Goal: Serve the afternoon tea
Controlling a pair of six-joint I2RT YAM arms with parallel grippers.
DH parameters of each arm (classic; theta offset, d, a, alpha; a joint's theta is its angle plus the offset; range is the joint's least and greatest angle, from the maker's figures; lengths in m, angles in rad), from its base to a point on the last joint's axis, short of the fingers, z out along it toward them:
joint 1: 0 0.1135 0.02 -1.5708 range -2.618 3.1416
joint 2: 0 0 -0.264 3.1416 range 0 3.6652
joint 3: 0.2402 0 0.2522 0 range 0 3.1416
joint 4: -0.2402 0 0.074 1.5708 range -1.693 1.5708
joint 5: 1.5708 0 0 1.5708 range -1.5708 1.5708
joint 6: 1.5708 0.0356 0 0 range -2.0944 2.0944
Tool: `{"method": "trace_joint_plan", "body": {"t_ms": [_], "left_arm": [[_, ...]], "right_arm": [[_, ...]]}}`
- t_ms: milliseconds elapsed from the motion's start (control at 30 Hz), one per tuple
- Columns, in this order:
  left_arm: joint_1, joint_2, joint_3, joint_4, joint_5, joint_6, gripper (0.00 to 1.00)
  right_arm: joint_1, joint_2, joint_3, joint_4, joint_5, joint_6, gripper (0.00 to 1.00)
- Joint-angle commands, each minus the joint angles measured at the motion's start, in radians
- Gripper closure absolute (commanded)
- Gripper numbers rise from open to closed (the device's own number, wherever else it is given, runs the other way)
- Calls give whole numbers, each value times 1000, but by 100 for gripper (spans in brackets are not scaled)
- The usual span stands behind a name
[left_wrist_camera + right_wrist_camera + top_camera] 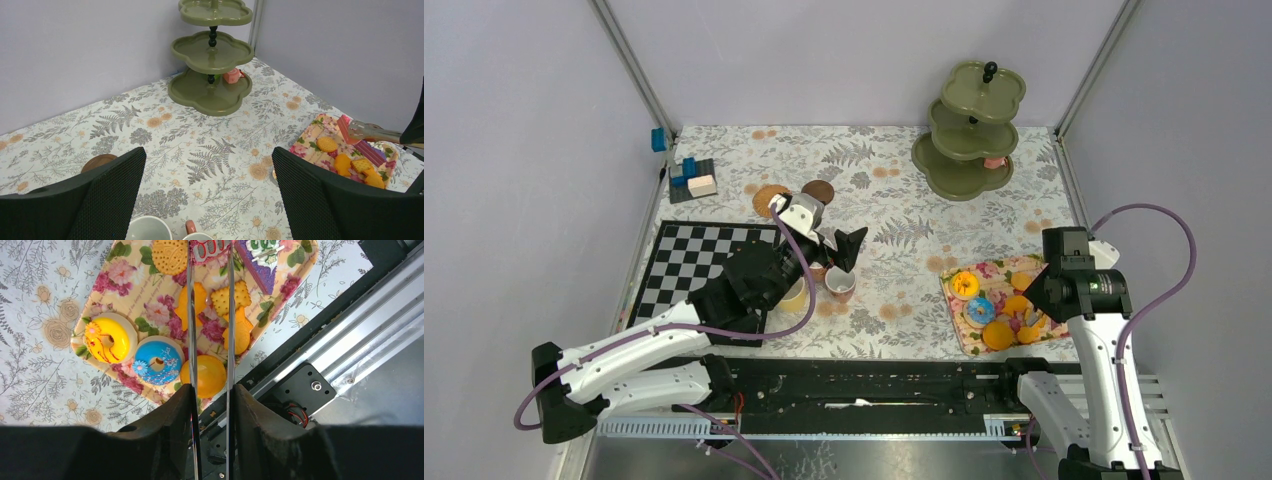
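Observation:
I will next carry the pink cake (pixel 210 247) outward with my right gripper and release it on the near part of the stand's bottom shelf, because that part beside the pink piece is empty.
My left gripper (pixel 836 250) (pixel 207 155) is open and empty, hovering high above the mugs. A pinkish mug (pixel 840 285) (pixel 200 235) and a yellow mug (pixel 794 297) stand below it; the arm partly hides them. Two brown coasters (pixel 771 197) (pixel 818 190) lie behind them. The olive three-tier stand (pixel 969 130) (pixel 212 55) holds one pink piece (pixel 231 76) on its bottom tier. My right gripper (pixel 1046 290) (pixel 212 390) is shut on metal tongs (pixel 231 315). Their tips grip a pink cake (pixel 210 247) above the floral tray (pixel 984 275).
The tray also holds a yellow donut (pixel 107 337), a blue donut (pixel 157 360), an orange bun (pixel 210 375), cookies (pixel 170 255) and a purple cake (pixel 260 260). A chessboard (pixel 689 265) lies left. Blue blocks (pixel 689 175) sit far left. A black rail (pixel 874 390) runs along the front.

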Motion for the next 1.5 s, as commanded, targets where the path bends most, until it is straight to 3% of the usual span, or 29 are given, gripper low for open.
{"method": "trace_joint_plan", "body": {"t_ms": [0, 300, 500, 767, 1167, 1467], "left_arm": [[-6, -2, -10, 56, -13, 14, 1], [-16, 30, -2, 57, -23, -3, 1], [-17, 161, 169, -105, 64, -120, 1], [-16, 144, 210, -92, 74, -171, 1], [-15, 93, 134, -25, -65, 13, 1], [-15, 45, 71, 8, -85, 70, 1]], "right_arm": [[-3, -6, 42, 24, 31, -19, 68], [-21, -75, 17, 90, -42, -23, 69], [-21, -128, -30, 141, -86, -31, 69], [-21, -123, -24, 289, -260, -194, 68], [-21, 185, -62, 796, -421, -240, 68], [-21, 447, -2, 1023, -417, -238, 68]]}}
